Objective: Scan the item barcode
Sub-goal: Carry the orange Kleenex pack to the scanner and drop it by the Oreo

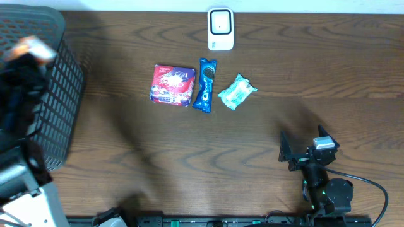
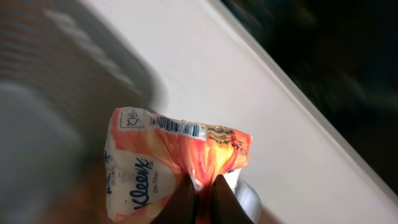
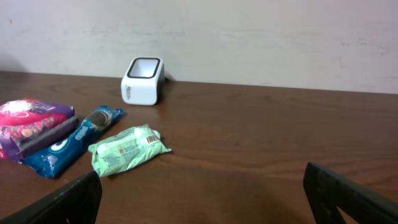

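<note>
I will next swing my left gripper from over the basket [image 1: 65,94] across the table and down beside the blue Oreo pack and let go of the tissue pack.
My left gripper [image 2: 204,200] is shut on the crimped end of an orange and white Kleenex tissue pack [image 2: 163,158], and the pack's barcode [image 2: 178,127] faces the wrist camera. From overhead the pack [image 1: 35,48] hangs at the far left above the grey basket [image 1: 65,94]. At the table's far edge stands the white barcode scanner [image 1: 220,28] [image 3: 143,81], a long way from the pack. My right gripper [image 1: 303,147] [image 3: 202,190] is open and holds nothing, low over the table at the near right.
Three packs lie in a row before the scanner: a red and purple one [image 1: 172,85] [image 3: 30,124], a blue Oreo pack [image 1: 205,84] [image 3: 73,140] and a green pack [image 1: 237,92] [image 3: 127,148]. The basket fills the left edge.
</note>
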You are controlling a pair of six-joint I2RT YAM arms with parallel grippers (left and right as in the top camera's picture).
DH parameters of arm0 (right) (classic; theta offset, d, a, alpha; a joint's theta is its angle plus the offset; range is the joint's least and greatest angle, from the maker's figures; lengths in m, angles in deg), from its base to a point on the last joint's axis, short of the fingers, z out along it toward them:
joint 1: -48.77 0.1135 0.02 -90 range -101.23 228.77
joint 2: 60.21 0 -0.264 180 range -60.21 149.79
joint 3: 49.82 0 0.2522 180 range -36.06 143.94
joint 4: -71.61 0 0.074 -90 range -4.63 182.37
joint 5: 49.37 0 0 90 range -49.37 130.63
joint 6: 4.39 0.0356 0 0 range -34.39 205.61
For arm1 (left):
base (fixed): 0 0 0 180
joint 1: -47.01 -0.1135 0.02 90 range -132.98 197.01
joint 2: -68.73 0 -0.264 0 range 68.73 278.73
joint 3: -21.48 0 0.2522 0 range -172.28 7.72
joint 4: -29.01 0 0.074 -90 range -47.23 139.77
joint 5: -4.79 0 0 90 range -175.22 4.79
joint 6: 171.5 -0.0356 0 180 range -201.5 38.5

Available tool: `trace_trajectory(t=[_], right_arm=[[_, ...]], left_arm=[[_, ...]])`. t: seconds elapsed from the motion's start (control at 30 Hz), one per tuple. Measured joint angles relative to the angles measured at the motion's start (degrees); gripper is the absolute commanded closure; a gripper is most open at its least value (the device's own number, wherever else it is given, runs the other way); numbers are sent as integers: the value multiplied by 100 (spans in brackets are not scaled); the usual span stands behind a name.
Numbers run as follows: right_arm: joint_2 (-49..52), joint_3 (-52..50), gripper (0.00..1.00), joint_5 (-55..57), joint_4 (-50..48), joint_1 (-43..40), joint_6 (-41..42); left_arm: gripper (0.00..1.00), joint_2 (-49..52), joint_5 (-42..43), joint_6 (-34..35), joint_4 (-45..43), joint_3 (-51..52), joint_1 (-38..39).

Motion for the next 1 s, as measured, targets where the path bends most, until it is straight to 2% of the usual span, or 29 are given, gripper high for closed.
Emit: trace_trajectory(t=[0.2,0.4,0.6,0.8,0.9,0.93,1.0], right_arm=[[0,0,1,2,-2,0,0],[0,0,1,2,-2,0,0],[0,0,1,2,0,0,0],[0,0,1,0,0,0,0],[0,0,1,2,0,0,0],[0,0,1,0,0,0,0],[0,0,1,0,0,0,0]], left_arm=[[93,313,125,-942,-35,2,2155],[93,1397,-389,-1475,-116,9,3873],[93,3123,-754,-1690,-1029,17,4846],[93,4518,-881,-1982,-2273,33,5348],[93,4972,-898,-2098,-2610,33,5534],[87,5075,-898,-2122,-2645,33,5593],[59,5204,-914,-2227,-2645,35,5700]])
